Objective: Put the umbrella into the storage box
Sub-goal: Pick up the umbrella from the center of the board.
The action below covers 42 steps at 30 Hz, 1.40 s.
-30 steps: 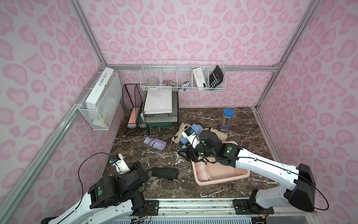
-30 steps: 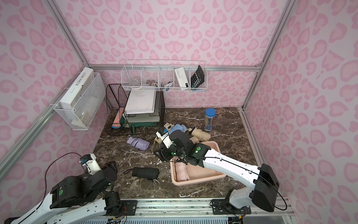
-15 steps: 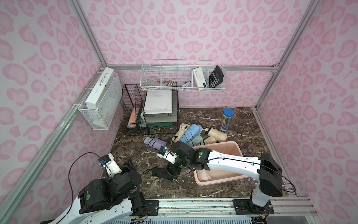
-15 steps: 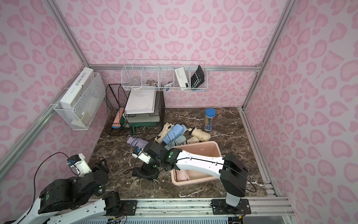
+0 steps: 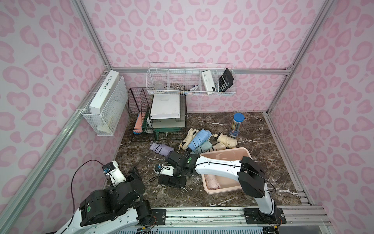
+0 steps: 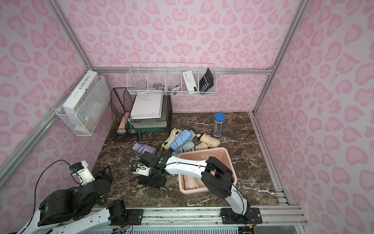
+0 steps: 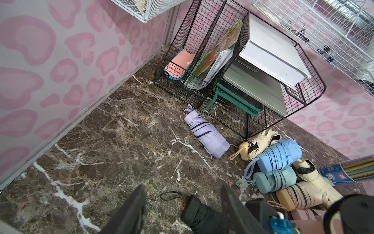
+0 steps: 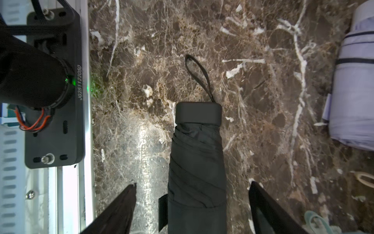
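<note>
I will next move my right gripper down onto the black umbrella's canopy beside that umbrella's end cap, as my open fingers are already clear on both sides.
A black folded umbrella lies on the marble floor, left of the storage box, a pale pink tub. My right gripper is low over the umbrella and open. Its fingers stand on either side with floor showing in both gaps. A pink folded umbrella lies inside the box. My left gripper is open and empty at the front left, pointing towards the lilac umbrella and the file rack.
Behind the box lies a pile of folded umbrellas, among them a blue one and a cream one. A lilac one lies apart. A black wire file rack stands at the back left. A pencil canister stands at the back right. White wire baskets hang on the walls.
My right arm swung left from over the storage box and came down over the black umbrella, with its jaws opening wider. The left arm drew back towards the front left.
</note>
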{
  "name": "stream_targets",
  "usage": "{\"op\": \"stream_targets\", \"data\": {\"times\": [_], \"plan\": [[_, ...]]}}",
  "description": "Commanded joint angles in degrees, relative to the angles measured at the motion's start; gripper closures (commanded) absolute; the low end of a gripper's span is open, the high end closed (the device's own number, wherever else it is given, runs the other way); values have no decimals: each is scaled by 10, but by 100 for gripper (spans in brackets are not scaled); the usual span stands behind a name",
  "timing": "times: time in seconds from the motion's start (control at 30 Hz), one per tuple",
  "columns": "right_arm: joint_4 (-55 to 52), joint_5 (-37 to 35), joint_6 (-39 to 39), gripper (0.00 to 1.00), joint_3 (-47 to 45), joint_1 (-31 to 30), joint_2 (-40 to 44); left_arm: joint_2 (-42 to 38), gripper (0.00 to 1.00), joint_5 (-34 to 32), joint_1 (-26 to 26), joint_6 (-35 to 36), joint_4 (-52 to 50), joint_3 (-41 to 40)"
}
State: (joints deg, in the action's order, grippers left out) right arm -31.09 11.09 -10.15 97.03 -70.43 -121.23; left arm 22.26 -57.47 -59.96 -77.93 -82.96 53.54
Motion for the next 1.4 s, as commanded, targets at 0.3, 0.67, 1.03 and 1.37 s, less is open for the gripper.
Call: {"op": "stream_targets", "data": {"times": [0.3, 0.67, 1.03, 1.37], "plan": [[-95, -20, -10, 19, 121, -1, -106, 11, 40, 15, 0, 9, 31, -9], [-151, -74, -10, 24, 186, -9, -173, 10, 40, 21, 1, 13, 67, -24], [-181, -107, 4, 48, 197, -21, -185, 12, 40, 33, 0, 14, 80, -28], [-112, -138, 28, 67, 93, -29, -118, 15, 40, 36, 0, 24, 86, -22]]}}
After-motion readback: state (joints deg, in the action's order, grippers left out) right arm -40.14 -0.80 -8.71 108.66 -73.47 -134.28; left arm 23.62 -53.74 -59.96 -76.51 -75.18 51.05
